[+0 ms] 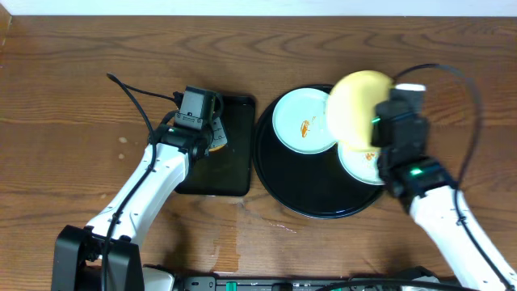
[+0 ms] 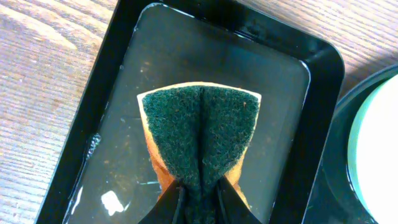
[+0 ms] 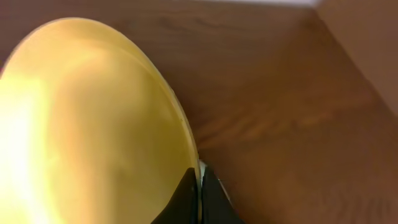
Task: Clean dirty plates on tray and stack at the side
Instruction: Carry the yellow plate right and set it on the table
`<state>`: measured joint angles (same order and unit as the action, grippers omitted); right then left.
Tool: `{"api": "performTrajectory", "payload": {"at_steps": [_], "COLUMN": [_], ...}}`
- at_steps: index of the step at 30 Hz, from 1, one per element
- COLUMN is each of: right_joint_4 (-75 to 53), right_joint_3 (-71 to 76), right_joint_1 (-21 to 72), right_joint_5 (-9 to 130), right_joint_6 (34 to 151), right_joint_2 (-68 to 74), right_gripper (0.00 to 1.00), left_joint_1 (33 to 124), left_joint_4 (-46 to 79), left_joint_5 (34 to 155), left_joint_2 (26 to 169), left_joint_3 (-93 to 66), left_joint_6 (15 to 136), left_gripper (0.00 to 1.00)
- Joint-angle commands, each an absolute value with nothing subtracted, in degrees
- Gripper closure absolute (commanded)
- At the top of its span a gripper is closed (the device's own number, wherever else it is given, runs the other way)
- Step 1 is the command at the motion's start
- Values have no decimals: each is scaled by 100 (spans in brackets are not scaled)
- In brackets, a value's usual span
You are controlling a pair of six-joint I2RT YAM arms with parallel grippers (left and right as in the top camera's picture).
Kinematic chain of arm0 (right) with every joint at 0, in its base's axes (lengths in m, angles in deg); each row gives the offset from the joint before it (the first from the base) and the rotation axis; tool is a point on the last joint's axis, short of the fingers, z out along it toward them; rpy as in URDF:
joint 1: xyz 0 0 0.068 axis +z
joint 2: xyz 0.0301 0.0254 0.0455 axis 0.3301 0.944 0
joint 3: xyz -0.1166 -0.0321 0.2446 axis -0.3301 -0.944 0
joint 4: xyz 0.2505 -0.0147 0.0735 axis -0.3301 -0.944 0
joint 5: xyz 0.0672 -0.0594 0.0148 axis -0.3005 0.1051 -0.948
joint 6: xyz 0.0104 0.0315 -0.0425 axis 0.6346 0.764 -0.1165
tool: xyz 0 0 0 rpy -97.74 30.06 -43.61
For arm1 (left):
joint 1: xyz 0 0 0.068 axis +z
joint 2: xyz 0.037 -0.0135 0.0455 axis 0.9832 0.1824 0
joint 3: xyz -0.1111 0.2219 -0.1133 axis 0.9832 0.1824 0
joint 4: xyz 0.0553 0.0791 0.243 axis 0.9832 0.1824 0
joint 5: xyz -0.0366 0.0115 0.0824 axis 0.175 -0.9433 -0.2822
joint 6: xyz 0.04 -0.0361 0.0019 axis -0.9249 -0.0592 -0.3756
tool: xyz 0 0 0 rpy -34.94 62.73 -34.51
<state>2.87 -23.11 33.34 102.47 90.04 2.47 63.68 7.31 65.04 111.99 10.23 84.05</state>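
I will next carry the yellow plate with my right gripper to the right in the overhead view and then down onto the table (image 1: 449, 134) (image 3: 285, 118) past the tray, because that side of the table is bare.
My right gripper (image 1: 380, 121) is shut on the rim of the pale yellow plate (image 1: 355, 109) and holds it tilted above the large round black tray (image 1: 311, 206). In the right wrist view the yellow plate (image 3: 93, 124) fills the left, pinched between the fingers (image 3: 200, 186). A mint-blue plate (image 1: 303, 121) with an orange smear lies on the tray's left part. A second mint-blue plate (image 1: 359, 166) lies partly hidden under the yellow one. My left gripper (image 2: 200, 202) is shut on a green-and-orange sponge (image 2: 199, 134), folded, over the small rectangular tray.
The small rectangular black tray (image 1: 234, 182) with water sits left of the round tray; it also shows in the left wrist view (image 2: 112, 74). Bare wooden table (image 1: 65, 97) lies to the far left and far right.
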Motion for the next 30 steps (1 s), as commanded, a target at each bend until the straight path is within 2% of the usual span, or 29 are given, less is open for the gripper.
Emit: {"api": "performTrajectory", "payload": {"at_steps": [1,9,16,21,28,30], "right_joint_4": [261,195,60,363,925,908], "right_joint_3": [-2204,-2204,-2204,-2204,-2204,-2204], "right_joint_1": [2449,333,-874,-1341,-1400,-1403], "right_joint_5": [10022,9209,9204,8887,7818,7744], "right_joint_6": [10031,11122,11223,11214,10761,10742], "right_joint_2": [177,282,789,1344,1777,1775], "right_gripper": [99,99,99,99,99,93], "left_joint_1": [6379,6379,6379,6379,6379,6379], "left_joint_4": [729,731,764,799,796,796], "left_joint_5": [6412,6412,6412,6412,6412,6412], "left_joint_2": [11188,11188,11188,11188,11188,11188], "left_joint_3": [1082,1082,1082,1082,1082,1082], "left_joint_6": [8326,8326,8326,8326,8326,8326], "left_gripper": [85,85,85,85,85,85]}}
